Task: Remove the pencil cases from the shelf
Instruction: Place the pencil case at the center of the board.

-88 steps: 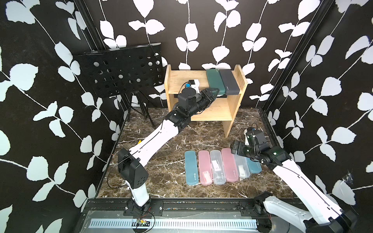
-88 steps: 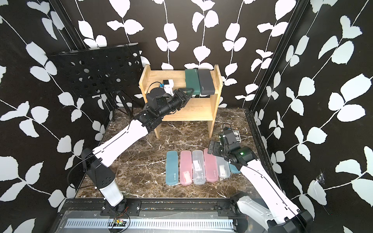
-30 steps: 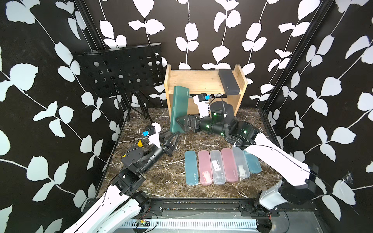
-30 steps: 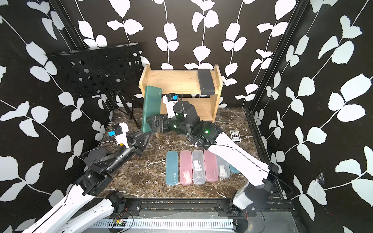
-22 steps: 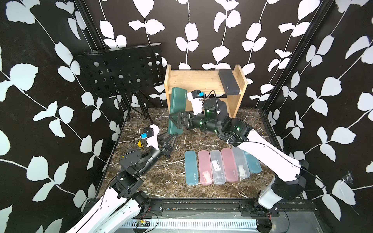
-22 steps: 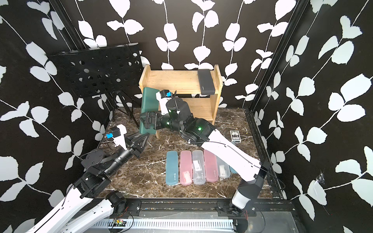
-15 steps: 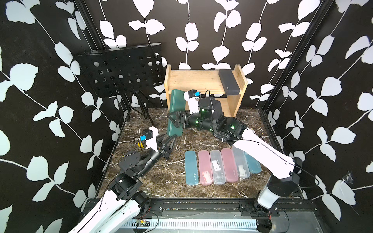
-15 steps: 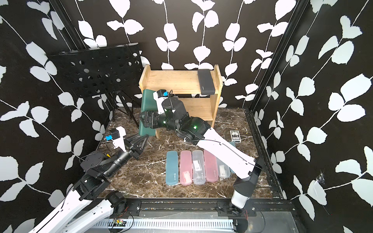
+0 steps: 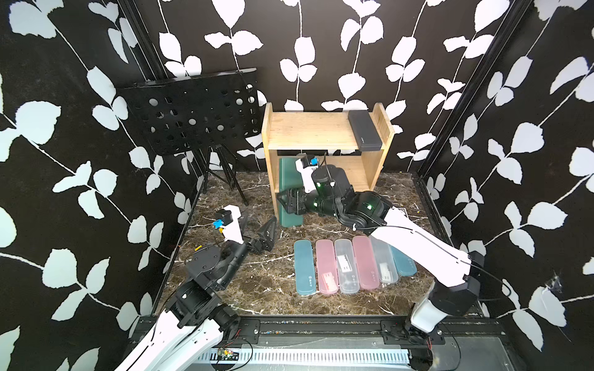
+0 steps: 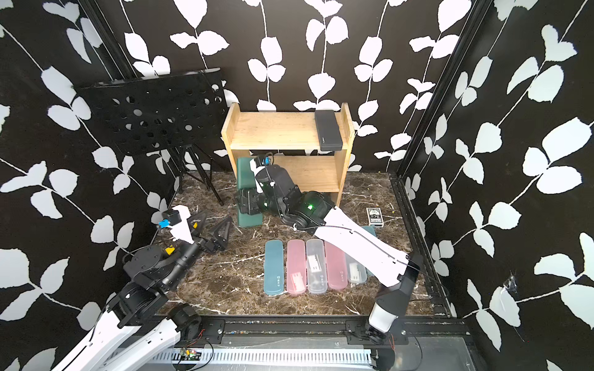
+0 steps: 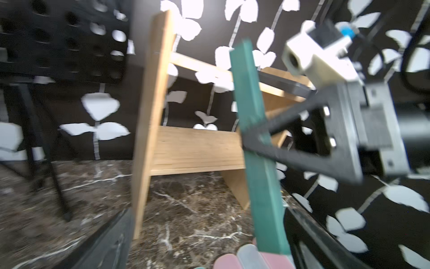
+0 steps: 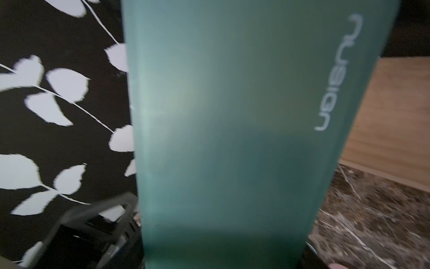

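My right gripper holds the green case and will next lower it back to the bare marble beside the row's blue case, tilt it flat and then release it, because that marble is below and back.
The dark green pencil case stands upright in front of the left side panel of the shelf. My right gripper is shut on its lower half. In the left wrist view the case stands between the right fingers. It fills the right wrist view. My left gripper is open and empty, just left of the case. A dark grey pencil case lies on the shelf's top board.
Several pencil cases lie side by side on the marble floor, under the right arm. A black perforated music stand stands left of the shelf. A small card box lies by the right wall.
My left gripper has opened, let go of the green case and drawn back toward the front left. My right gripper has shut on the case and carried it lower, beside the shelf's left panel.
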Motion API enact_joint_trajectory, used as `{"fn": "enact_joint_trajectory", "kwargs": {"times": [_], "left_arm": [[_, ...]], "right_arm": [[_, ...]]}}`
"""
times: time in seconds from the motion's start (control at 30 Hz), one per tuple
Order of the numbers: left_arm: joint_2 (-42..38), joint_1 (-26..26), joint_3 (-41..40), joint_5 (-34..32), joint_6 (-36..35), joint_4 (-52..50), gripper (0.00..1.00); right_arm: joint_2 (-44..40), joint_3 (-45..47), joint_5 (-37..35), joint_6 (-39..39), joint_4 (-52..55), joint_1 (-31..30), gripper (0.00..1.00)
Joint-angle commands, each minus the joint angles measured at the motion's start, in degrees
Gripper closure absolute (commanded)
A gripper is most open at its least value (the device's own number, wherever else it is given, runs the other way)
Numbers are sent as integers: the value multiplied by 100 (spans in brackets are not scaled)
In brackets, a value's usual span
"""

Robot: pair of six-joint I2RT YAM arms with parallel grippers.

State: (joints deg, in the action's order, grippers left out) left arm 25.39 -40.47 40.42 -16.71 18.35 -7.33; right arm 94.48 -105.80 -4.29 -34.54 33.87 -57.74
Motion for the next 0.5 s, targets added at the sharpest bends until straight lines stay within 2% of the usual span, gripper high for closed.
{"fn": "enact_joint_trajectory", "kwargs": {"times": [0.0, 0.07, 0.17, 0.27, 0.47], "left_arm": [[-151, -5, 385, -1638, -134, -1240, 1], [33, -5, 914, -2222, -64, -2109, 1], [282, -5, 1504, -2267, -259, -2801, 1], [303, -5, 1622, -2275, -314, -2956, 1], [287, -5, 1342, -2305, -280, -2824, 1]], "right_arm": [[-228, 839, -182, -27, 182, -18, 33], [-228, 1343, 52, -343, 109, -33, 32], [-97, 1841, 84, -764, -3, -173, 32], [94, 2159, 167, -1077, -420, -328, 33], [920, 2019, 484, -1513, -812, -575, 34]]}}
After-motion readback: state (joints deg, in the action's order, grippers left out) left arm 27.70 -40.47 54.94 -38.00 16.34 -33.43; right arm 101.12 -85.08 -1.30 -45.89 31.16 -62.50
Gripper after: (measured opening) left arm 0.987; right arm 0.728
